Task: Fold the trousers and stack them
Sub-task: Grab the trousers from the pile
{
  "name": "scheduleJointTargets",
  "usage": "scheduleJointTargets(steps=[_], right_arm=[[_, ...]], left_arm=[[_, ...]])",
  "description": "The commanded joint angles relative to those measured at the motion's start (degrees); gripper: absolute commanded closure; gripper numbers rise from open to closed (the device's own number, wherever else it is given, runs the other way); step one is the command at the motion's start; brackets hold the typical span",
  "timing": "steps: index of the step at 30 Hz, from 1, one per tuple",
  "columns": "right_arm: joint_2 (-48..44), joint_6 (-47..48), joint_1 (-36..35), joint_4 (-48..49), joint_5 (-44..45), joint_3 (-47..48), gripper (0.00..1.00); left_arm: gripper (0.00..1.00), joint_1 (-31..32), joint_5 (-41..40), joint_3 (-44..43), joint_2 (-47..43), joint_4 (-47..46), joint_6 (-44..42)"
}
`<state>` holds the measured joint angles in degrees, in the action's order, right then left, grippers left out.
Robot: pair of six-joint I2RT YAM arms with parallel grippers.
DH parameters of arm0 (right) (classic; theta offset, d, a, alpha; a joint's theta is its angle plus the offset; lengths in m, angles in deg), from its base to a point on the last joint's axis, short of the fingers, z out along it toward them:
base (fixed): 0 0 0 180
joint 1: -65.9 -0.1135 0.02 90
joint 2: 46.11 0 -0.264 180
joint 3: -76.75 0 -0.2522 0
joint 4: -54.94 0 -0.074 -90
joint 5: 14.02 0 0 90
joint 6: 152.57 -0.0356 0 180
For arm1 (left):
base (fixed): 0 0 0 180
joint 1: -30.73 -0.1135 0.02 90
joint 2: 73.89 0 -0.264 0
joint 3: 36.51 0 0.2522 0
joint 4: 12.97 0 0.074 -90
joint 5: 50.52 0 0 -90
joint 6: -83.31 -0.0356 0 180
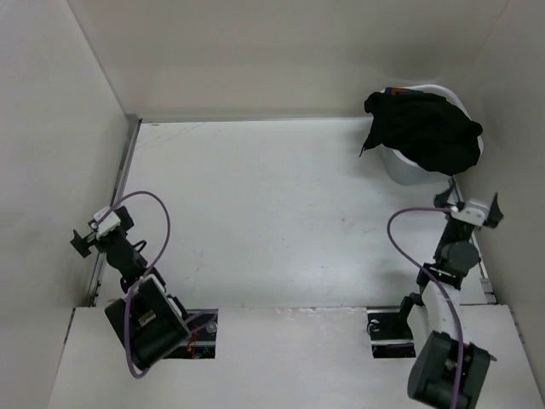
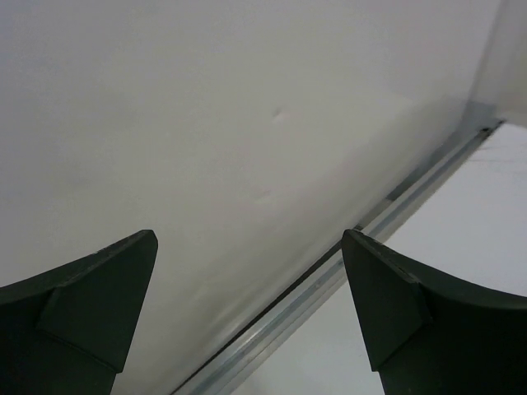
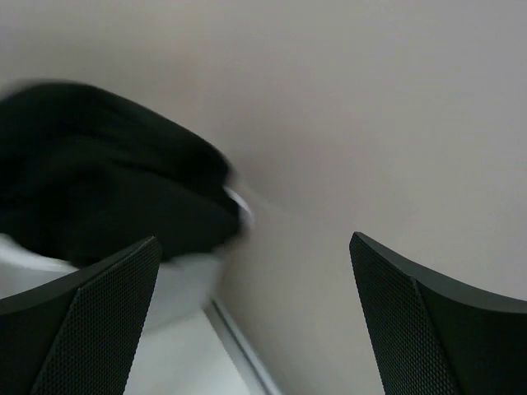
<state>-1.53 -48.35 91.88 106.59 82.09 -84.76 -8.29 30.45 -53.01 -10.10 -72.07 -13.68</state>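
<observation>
The trousers spill past the basket's rim, outward of my right gripper, to its left in the top view. So the gripper reaches over the trousers' exposed end (image 1: 383,124) next and goes down.
The black trousers (image 1: 426,129) lie bunched in a heap that spills over the rim of a white basket (image 1: 407,169) at the far right of the table. They show blurred at the left of the right wrist view (image 3: 99,189). My right gripper (image 1: 470,208) is open and empty, just in front of the basket, facing the right wall. My left gripper (image 1: 95,232) is open and empty at the table's left edge, far from the trousers. In the left wrist view its gripper (image 2: 249,300) faces the left wall with nothing between the jaws.
White walls enclose the table on the left, back and right. A metal rail (image 2: 346,263) runs along the foot of the left wall. A blue scrap (image 1: 394,90) shows at the basket's far rim. The white tabletop (image 1: 272,213) spans the middle.
</observation>
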Motion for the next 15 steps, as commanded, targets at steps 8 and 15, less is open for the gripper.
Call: scheduleJointTargets(steps=[8,15], right_arm=[[12.18,20.95,-36.37,-40.46,-8.52,45.34,0.0],[41.77,-5.87,-33.13,-71.24,1.61,87.41,0.0]], left_arm=[[0.0,22.79,-3.88,-30.79,-9.31,20.61,-15.34],[0.0,43.45,2.0,-54.03,-2.45,68.53,-10.51]])
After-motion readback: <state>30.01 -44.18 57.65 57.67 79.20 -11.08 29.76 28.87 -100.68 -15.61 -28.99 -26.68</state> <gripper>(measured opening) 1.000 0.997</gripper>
